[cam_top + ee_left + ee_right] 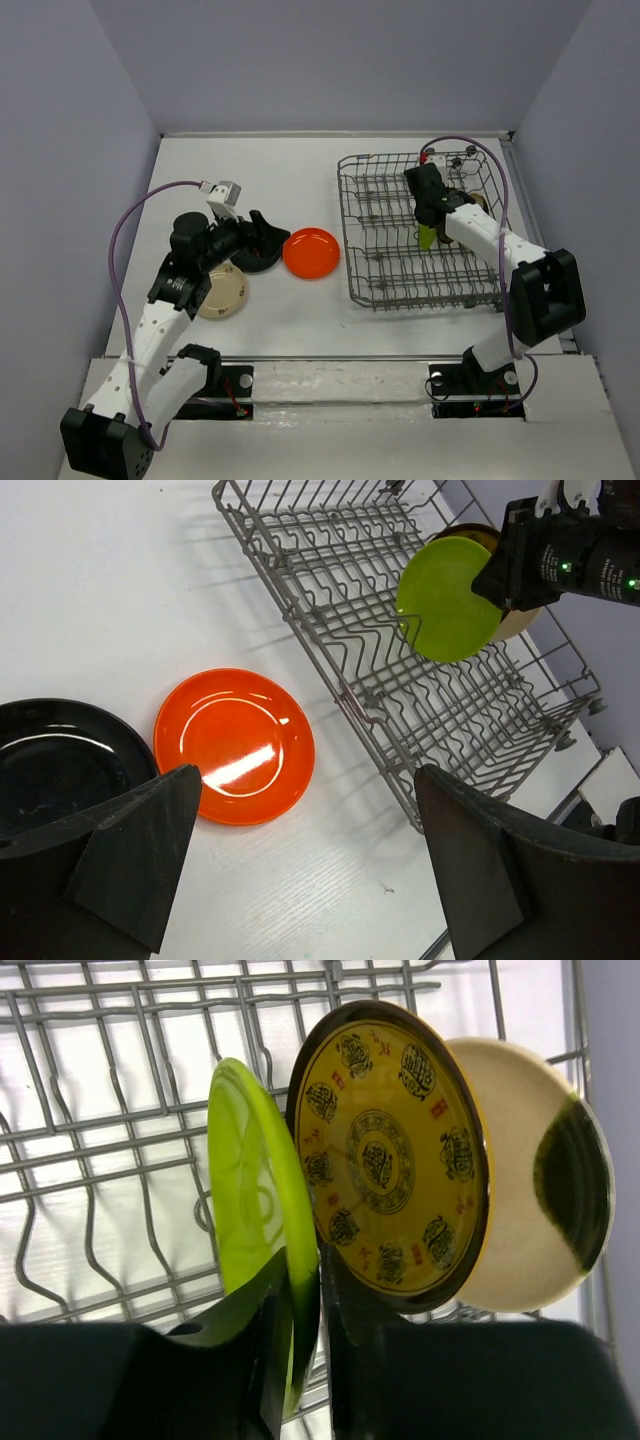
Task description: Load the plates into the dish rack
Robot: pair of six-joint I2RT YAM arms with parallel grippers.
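My left gripper is going to move down next, over the plate's edge, and close there: the rack's nearest rows are empty, and the orange plate [235, 745] still lies flat outside, ready to be taken by its near rim [208, 816].
The grey wire dish rack [382, 262] stands at the right. My right gripper [431, 214] is inside it, shut on the rim of the lime green plate [248, 1175], which it holds on edge among the tines [308, 1265]. Right beside it, the yellow plate with dark pattern [390, 1150] and dark brown rim stands upright, with a cream plate [520, 1160] behind it. My left gripper [305, 780] is open and empty, above the table between the glossy black plate [55, 765] and the rack [340, 580]. The orange plate [235, 745] lies flat just ahead of it. A beige plate [222, 293] lies under the left arm.
The rack's near wall [390, 770] is close to the left gripper's right finger. The rack's left rows of tines [375, 200] hold nothing. Grey walls close off the table at the back and on both sides.
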